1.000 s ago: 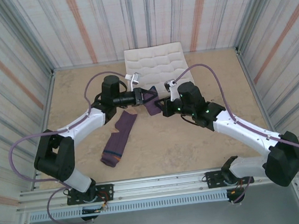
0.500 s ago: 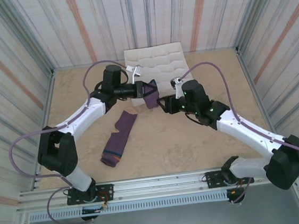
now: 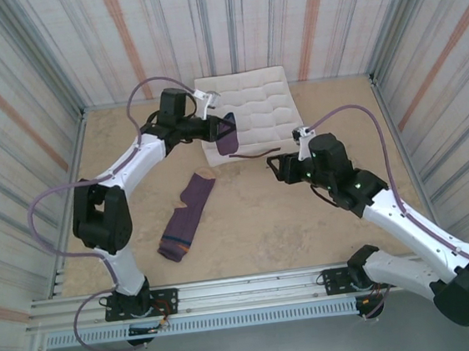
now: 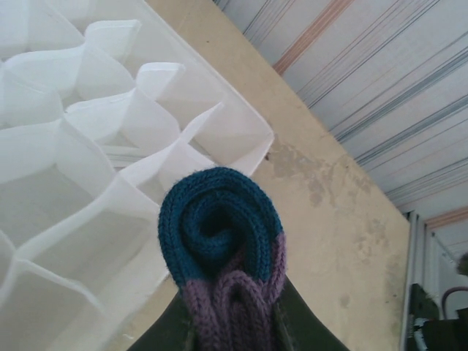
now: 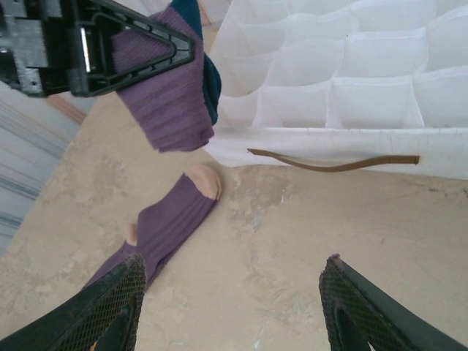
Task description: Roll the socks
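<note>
The near corner cell of the box is open and empty, so the left gripper needs to lower the rolled purple sock into the box's near corner cell [image 3: 215, 151] and let go of it there.
A rolled purple sock [image 3: 226, 134] with a teal coil at its end [image 4: 219, 238] hangs in the air over the near left corner of the white grid box [image 3: 253, 111]. My left gripper [image 3: 217, 129] is shut on it, fingers pinching the purple part [image 5: 172, 102]. The second sock [image 3: 187, 216] lies flat on the table, orange toe pointing toward the box [image 5: 172, 219]. My right gripper [image 3: 274, 170] stands open over bare table in front of the box, its mesh-padded fingers [image 5: 110, 307] wide apart around nothing.
The box's soft white cells [image 4: 95, 139] stand open at the top, and a brown strap [image 5: 333, 162] runs along its front wall. Striped walls close the table in on three sides. Bare tabletop [image 3: 289, 220] lies between the flat sock and the right arm.
My left gripper has carried the rolled sock back toward the box corner. My right gripper has let go of it, opened, and drawn back to the right.
</note>
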